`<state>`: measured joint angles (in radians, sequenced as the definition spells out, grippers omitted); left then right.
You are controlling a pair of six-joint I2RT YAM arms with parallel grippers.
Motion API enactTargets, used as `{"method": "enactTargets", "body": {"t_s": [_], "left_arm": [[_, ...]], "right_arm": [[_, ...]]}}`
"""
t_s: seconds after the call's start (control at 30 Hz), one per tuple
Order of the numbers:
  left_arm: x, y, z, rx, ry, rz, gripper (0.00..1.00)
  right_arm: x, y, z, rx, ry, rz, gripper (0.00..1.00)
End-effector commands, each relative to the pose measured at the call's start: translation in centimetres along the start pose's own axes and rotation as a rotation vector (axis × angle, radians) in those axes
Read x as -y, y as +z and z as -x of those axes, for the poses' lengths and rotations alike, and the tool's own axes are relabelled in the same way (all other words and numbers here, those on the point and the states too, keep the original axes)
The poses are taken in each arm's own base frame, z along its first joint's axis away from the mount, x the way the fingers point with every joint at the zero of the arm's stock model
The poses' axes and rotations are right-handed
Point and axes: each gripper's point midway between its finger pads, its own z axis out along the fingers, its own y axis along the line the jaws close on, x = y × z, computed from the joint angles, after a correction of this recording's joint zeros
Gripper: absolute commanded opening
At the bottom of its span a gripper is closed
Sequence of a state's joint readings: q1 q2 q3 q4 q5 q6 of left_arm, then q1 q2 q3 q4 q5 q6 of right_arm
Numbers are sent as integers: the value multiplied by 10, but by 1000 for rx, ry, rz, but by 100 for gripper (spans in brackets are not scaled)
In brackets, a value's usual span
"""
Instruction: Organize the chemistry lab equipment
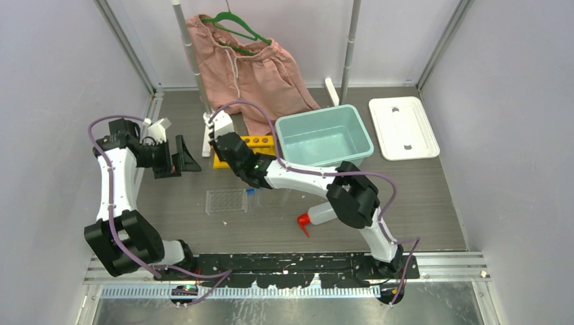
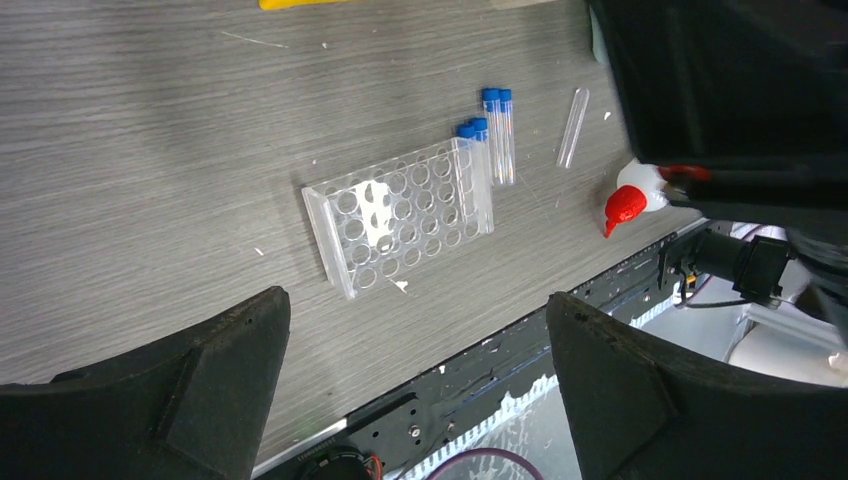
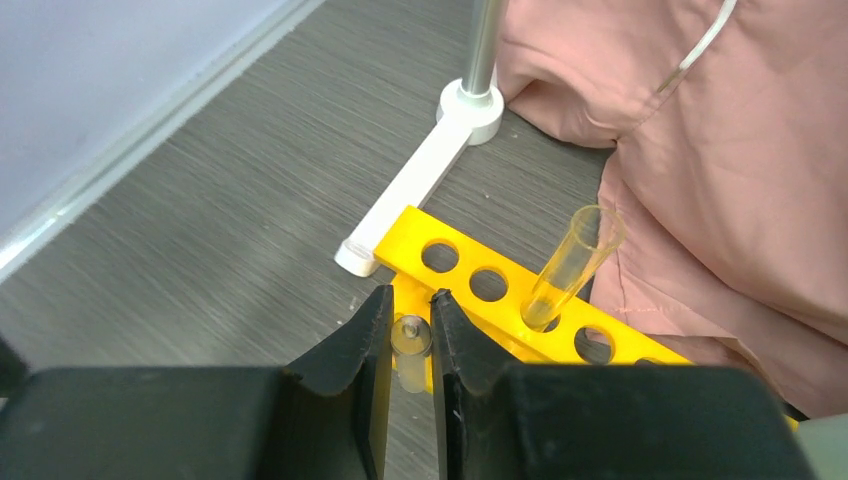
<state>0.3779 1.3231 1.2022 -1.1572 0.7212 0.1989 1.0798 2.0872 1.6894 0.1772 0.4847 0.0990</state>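
My right gripper should next lower the clear tube over the yellow rack's low ledge (image 1: 220,163) (image 3: 411,298) by the white stand's foot and let it go, because the tube is still hanging above.
My right gripper (image 3: 411,298) is shut on a clear glass tube (image 3: 410,345), held just over the near left end of the yellow rack (image 3: 497,290). Another clear tube (image 3: 573,262) leans in a hole of that rack. In the top view the right gripper (image 1: 223,145) is at the rack's left end (image 1: 260,142). My left gripper (image 2: 415,305) is open and empty, high above the table; in the top view it (image 1: 188,160) is at the left. Below it lie the clear rack (image 2: 400,215) with two blue-capped vials (image 2: 470,130), two loose vials (image 2: 498,135), a loose glass tube (image 2: 573,127) and the white squeeze bottle's red nozzle (image 2: 625,205).
A teal bin (image 1: 325,135) stands right of the yellow rack, with a white lid (image 1: 404,127) further right. Pink shorts on a green hanger (image 1: 250,68) hang from a white stand (image 3: 420,180) just behind the yellow rack. The squeeze bottle (image 1: 317,215) lies under the right arm.
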Motion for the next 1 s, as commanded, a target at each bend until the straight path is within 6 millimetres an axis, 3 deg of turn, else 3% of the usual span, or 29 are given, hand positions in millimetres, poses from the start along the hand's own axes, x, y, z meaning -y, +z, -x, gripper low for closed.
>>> {"method": "enactTargets", "body": {"t_s": [0.0,0.27,0.67,0.97], "left_arm": [[2,-10,19,52,59,-7,100],[4,-10,23,56,62,-28,100],[1,-8,19,46,60,-27,100],[1,-10,20,49,65,-26,100]], "right_arm": [[5,13,20,113,-15,-54,1],[8,19,3,112,-31,-75,1],[6,23,-2,121,-26,-72,1],[7,31,-16,104,-36,-76,1]]}}
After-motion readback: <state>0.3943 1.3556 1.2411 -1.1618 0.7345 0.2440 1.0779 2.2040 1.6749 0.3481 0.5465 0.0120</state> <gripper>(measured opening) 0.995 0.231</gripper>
